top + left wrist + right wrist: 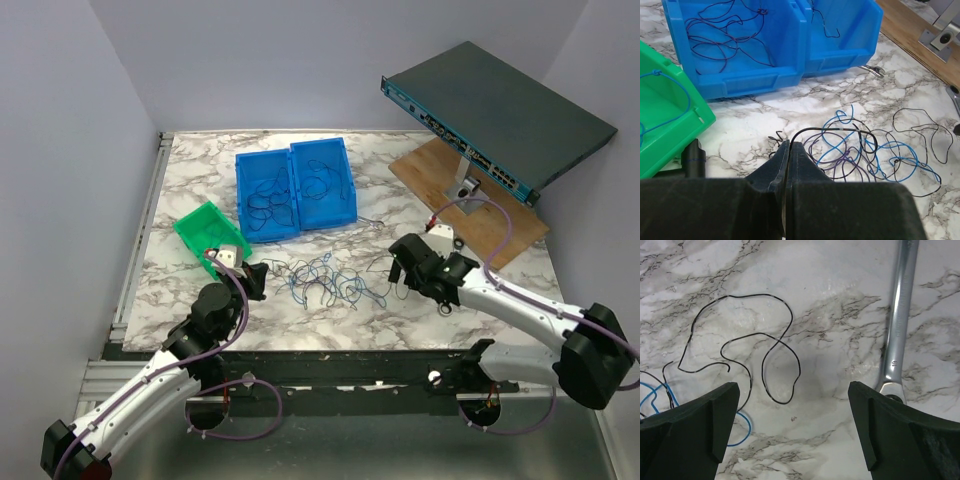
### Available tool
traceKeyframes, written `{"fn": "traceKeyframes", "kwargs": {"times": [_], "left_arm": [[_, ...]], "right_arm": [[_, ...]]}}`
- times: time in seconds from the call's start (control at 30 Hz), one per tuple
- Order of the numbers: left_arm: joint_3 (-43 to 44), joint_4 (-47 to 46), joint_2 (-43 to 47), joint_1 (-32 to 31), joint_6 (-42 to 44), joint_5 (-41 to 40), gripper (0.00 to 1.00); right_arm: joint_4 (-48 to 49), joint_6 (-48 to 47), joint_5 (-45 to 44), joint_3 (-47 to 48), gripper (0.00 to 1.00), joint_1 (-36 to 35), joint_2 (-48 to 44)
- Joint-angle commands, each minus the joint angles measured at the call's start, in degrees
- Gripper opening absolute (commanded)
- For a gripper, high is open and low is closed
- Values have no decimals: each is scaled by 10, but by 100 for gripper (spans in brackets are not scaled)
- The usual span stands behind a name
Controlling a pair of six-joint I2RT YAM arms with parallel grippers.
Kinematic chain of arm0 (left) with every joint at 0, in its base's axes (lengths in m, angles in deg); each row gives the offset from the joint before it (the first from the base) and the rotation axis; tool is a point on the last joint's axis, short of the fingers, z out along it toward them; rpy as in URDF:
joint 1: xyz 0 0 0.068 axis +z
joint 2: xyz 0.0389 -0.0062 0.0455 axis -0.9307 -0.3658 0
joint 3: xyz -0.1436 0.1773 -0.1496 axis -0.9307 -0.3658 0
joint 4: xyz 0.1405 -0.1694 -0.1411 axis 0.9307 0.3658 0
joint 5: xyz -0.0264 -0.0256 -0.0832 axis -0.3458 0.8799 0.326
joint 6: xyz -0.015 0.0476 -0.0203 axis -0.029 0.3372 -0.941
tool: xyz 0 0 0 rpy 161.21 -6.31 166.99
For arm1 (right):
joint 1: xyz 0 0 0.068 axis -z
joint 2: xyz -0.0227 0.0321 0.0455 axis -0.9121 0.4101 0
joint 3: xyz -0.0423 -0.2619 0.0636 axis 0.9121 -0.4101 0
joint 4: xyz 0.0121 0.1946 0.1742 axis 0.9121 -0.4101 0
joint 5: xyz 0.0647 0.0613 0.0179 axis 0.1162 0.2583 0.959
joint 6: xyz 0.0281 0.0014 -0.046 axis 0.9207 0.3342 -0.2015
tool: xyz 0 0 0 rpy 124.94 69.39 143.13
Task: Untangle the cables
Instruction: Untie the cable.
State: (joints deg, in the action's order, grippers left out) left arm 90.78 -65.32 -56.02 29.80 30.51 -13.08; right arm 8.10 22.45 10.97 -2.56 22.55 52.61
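The parts of the black cable's loop run side by side below my right gripper, left in the wrist view, so it will shift there, descend and close.
A tangle of thin blue, purple and dark cables point(325, 280) lies on the marble table between the arms; it lies in the lower right of the left wrist view point(865, 150). My left gripper point(255, 278) sits at the tangle's left edge. Its jaws point(790, 145) are shut, and a dark cable point(830, 130) arcs out from their tip. My right gripper point(398, 262) is open just right of the tangle. In the right wrist view its jaws point(792, 390) stand wide apart above bare table, with a loose black cable loop point(765, 345) lying just ahead of them and a blue cable point(742, 427) by the left finger.
Two blue bins point(243, 170) hold dark cables and a green bin point(190, 228) holds a blue one point(670, 100). A silver wrench point(900, 315) lies by my right finger. A network switch point(500, 110) stands tilted over a wooden board point(500, 225) at the back right.
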Motion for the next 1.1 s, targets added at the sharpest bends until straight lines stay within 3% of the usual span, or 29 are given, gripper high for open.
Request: {"fn": "traceKeyframes", "kwargs": {"times": [0.0,0.43,0.53,0.6,0.67,0.73,0.8,0.83,1.07], "left_arm": [[8,-7,2,0,-3,4,0],[4,-18,0,0,-2,8,0],[6,-18,-4,0,-2,8,0],[6,-18,-5,0,-2,8,0],[6,-17,-5,0,-2,7,0],[6,-17,-4,0,-2,7,0],[5,-19,-4,0,-2,7,0],[5,-18,-5,0,-2,6,0],[6,-15,-4,-1,-3,4,0]], "right_arm": [[72,-12,35,-3,100,16,48],[162,-11,92,-26,100,35,170],[185,-8,108,-47,94,36,182],[199,-5,116,-56,84,36,188],[213,-20,131,-58,68,36,189],[223,-43,143,-54,41,36,175],[215,-52,128,-46,5,36,149],[202,-53,117,-38,1,36,134],[136,-76,82,13,1,36,51]]}}
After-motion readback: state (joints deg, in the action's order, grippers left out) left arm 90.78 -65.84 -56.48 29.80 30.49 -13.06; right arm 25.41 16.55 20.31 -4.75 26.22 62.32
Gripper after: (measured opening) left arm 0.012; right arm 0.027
